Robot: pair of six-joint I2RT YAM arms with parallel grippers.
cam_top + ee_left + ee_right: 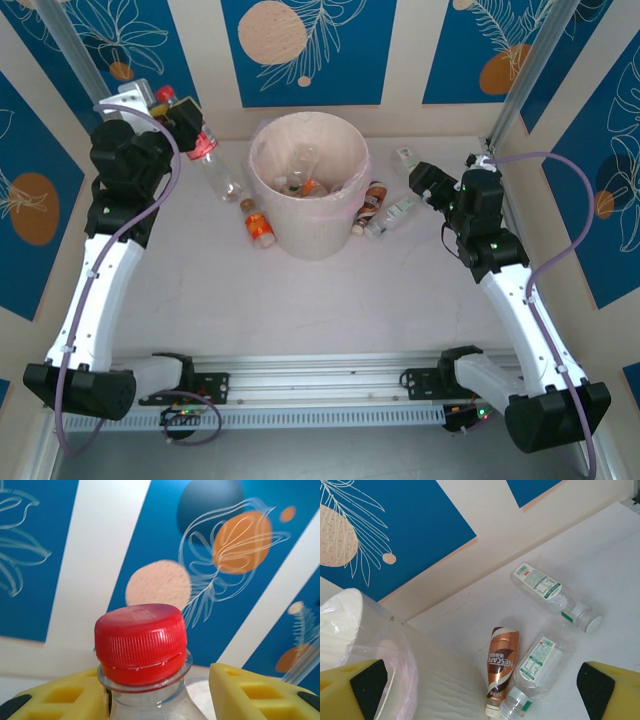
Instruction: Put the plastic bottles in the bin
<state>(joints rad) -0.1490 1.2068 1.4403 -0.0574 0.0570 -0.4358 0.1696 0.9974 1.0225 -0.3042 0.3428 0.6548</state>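
Observation:
My left gripper swings the red-capped clear bottle over the bin's opening point(305, 165) next, then releases it.
My left gripper point(186, 117) at the far left is shut on a clear bottle with a red cap point(166, 95) and a red label, held up off the table. In the left wrist view the red cap point(141, 642) stands between my yellow fingers point(60, 697). The pale pink-cream bin point(305, 235) stands in the middle with several bottles inside. My right gripper point(480, 695) hangs open right of the bin point(445, 680), above a brown Nescafe bottle point(502, 662) and a clear green-labelled bottle point(540, 662). Another clear bottle point(545, 587) lies farther back.
An orange-labelled bottle point(260, 228) lies on the table left of the bin. Blue and cream walls close in the back and both sides. A metal rail point(320, 385) runs along the near edge between the arm bases.

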